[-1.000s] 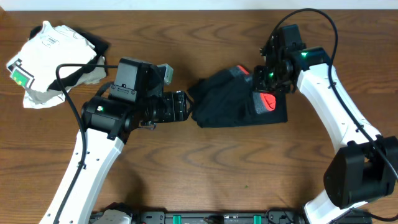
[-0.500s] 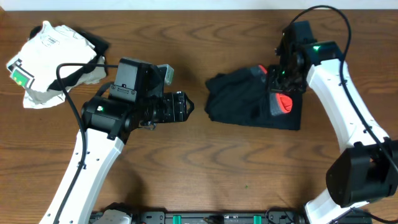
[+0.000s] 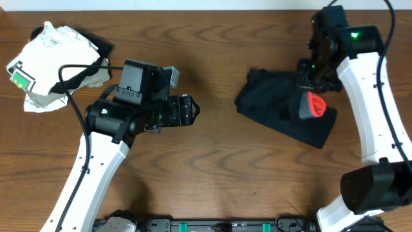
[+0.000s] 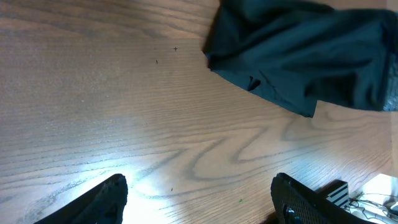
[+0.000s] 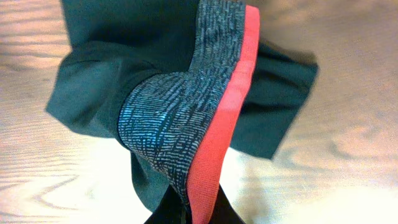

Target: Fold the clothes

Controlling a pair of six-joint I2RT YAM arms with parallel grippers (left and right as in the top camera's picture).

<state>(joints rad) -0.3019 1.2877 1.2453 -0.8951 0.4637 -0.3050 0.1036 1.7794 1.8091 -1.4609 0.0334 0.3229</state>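
Note:
The right gripper pulls to the right in the overhead view next, toward the bare table beside the shorts, and releases the waistband, because the fabric lies bunched.
The clothes are black shorts with a grey waistband edged in red-orange, lying crumpled on the right of the table. My right gripper is shut on the waistband and holds that edge lifted. In the right wrist view the black fabric hangs below the pinched band. My left gripper is open and empty, left of the shorts and apart from them. The left wrist view shows the shorts ahead of its spread fingers.
A white garment with a green tag lies bunched at the far left, on a dark cloth. Bare wooden table lies between the arms and along the front.
My right gripper has dragged the shorts to the right and slightly back, away from my left gripper. The left arm has stayed put.

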